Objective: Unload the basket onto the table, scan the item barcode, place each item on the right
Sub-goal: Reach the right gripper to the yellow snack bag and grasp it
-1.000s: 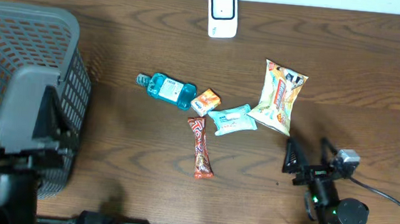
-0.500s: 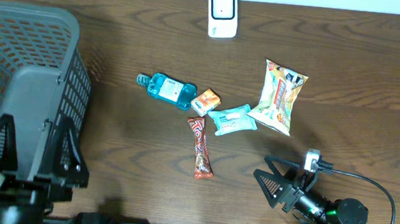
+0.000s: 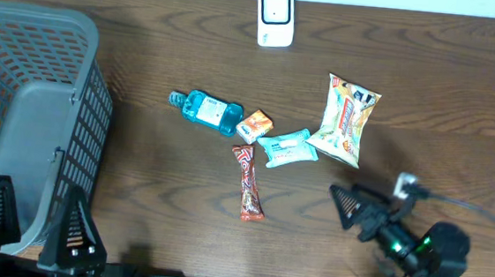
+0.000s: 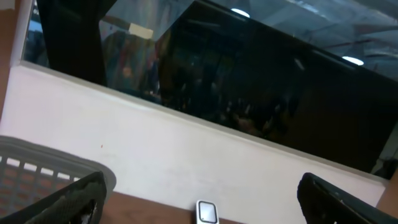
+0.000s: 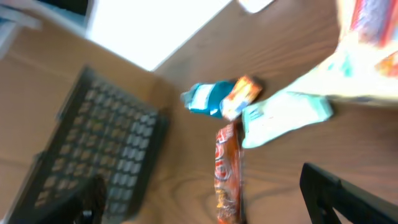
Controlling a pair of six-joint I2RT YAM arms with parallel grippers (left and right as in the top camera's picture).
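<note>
My open right gripper swings outward next, turns downward and lowers astride the bag's long edges, since the chips bag lies farther out than the gripper.
The white barcode scanner stands at the table's back edge; it also shows low in the left wrist view as the scanner. Mid-table lie a blue bottle, a small orange packet, a pale blue wipes pack, a chips bag and an orange candy bar. My right gripper is open at the front right, pointing left toward the candy bar, apart from it. Over the basket's near corner, my left gripper is open and holds nothing.
A large grey mesh basket fills the left side of the table, and its rim shows in the left wrist view. A cable trails from the right arm. A white wall runs behind the scanner.
The right gripper swung from pointing away to pointing left at the items, then shifted slightly right. The left gripper dropped toward the front edge of the view.
</note>
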